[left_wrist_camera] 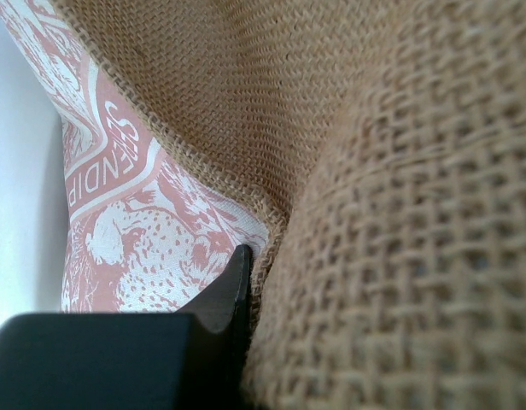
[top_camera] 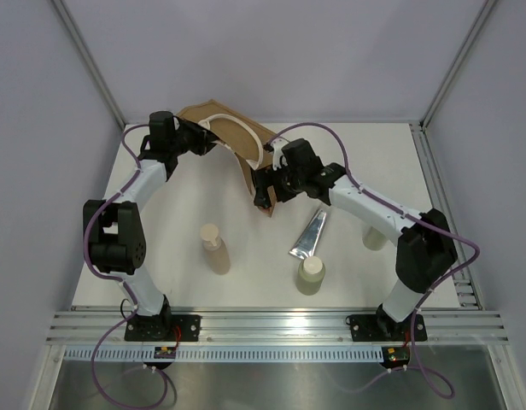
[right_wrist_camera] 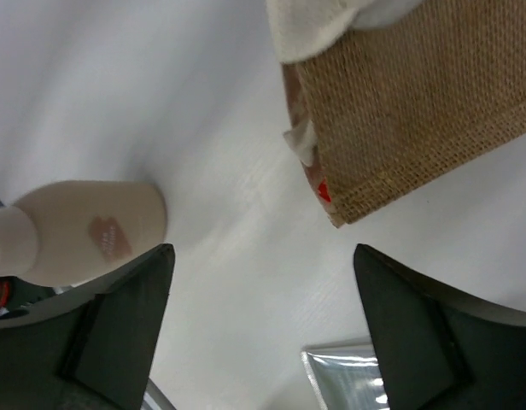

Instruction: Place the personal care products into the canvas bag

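Note:
The bag's rim is already held elsewhere by my left gripper. My right gripper needs to move down and outward and turn to bring its open fingers around the bag's near corner (top_camera: pixel 272 210) (right_wrist_camera: pixel 341 205).
The canvas bag (top_camera: pixel 236 137) lies at the back of the table, brown jute with a cream handle (top_camera: pixel 257 149). My left gripper (top_camera: pixel 201 138) is shut on its rim; in the left wrist view one black finger (left_wrist_camera: pixel 233 286) presses against the jute edge (left_wrist_camera: pixel 391 222) beside the pink print (left_wrist_camera: pixel 118 196). My right gripper (top_camera: pixel 265 186) is open and empty above the table by the bag's near corner (right_wrist_camera: pixel 400 128). Two beige bottles (top_camera: pixel 216 248) (top_camera: pixel 312 275) stand in front, and a third (top_camera: pixel 374 237) is partly hidden by the right arm. The silver-blue tube (top_camera: pixel 309 234) lies flat. The orange and green bottles are out of view.
In the right wrist view a beige bottle (right_wrist_camera: pixel 84 231) lies left of the open fingers (right_wrist_camera: pixel 126 316) and the tube's end (right_wrist_camera: pixel 348 376) shows at the bottom. Metal frame posts (top_camera: pixel 92 64) and white walls enclose the table. A rail (top_camera: pixel 280 325) runs along the near edge.

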`<state>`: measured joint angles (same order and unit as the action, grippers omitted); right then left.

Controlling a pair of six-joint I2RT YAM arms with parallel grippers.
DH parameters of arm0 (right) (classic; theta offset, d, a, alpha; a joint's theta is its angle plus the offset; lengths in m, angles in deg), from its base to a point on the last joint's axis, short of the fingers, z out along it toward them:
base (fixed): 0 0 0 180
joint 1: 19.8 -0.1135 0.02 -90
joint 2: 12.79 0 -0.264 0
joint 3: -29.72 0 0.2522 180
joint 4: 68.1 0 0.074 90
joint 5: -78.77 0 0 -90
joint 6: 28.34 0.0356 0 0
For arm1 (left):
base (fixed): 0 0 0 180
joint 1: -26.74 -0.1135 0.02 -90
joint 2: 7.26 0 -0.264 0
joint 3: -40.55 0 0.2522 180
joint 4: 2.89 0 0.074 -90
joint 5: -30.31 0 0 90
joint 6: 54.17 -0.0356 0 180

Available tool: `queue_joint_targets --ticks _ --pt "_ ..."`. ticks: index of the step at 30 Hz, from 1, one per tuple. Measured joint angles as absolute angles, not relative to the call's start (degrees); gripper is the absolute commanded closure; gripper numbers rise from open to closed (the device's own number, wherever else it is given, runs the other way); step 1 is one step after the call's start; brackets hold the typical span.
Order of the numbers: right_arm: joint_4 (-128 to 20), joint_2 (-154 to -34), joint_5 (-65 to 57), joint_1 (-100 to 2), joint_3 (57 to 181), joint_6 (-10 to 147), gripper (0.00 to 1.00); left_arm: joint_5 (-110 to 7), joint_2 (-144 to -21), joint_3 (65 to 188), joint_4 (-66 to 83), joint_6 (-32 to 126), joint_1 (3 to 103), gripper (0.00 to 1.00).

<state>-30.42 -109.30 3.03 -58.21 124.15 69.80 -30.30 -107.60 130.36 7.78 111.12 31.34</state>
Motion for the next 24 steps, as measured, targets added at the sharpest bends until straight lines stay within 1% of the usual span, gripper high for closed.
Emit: queue_joint_targets --ticks 5,10,12,14,16,17,19,20,23,24 --pt "-31.2 -110.3 -1.8 -58.3 120.5 72.8 0.0 -30.3 -107.6 130.4 7.8 111.1 31.3 1.0" --pt "-35.8 -111.8 -4.8 -58.3 118.8 74.4 0.01 -30.3 -107.6 130.4 7.8 111.1 31.3 1.0" --pt "-39.2 -114.2 -5.5 -58.3 118.8 75.7 0.03 -30.3 -107.5 130.4 7.8 111.1 31.3 1.0" --pt "-41.2 -116.0 -7.0 -58.3 118.8 77.3 0.14 -30.3 -107.4 130.4 7.8 111.1 31.3 1.0" --pt "-42.6 -117.5 -9.3 -58.3 118.8 79.0 0.28 -30.3 -107.3 130.3 7.9 111.1 31.3 1.0" --pt "-42.9 -117.8 -10.3 -58.3 118.8 79.6 0.4 -30.3 -107.2 130.3 8.0 111.1 31.3 1.0" --pt "-43.3 -118.1 -12.1 -58.3 118.8 80.5 0.53 -30.3 -106.9 130.2 8.2 110.9 31.3 1.0" --pt "-43.8 -118.1 -12.9 -58.4 118.8 80.8 0.6 -30.3 -106.8 130.0 8.2 110.9 31.3 1.0" --pt "-45.8 -117.5 -15.1 -58.3 118.6 81.1 0.72 -30.3 -106.7 129.9 8.3 110.8 31.0 1.0" --pt "-46.2 -117.1 -15.3 -58.2 118.4 81.0 0.84 -30.3 -106.7 129.9 8.3 110.8 30.9 1.0"
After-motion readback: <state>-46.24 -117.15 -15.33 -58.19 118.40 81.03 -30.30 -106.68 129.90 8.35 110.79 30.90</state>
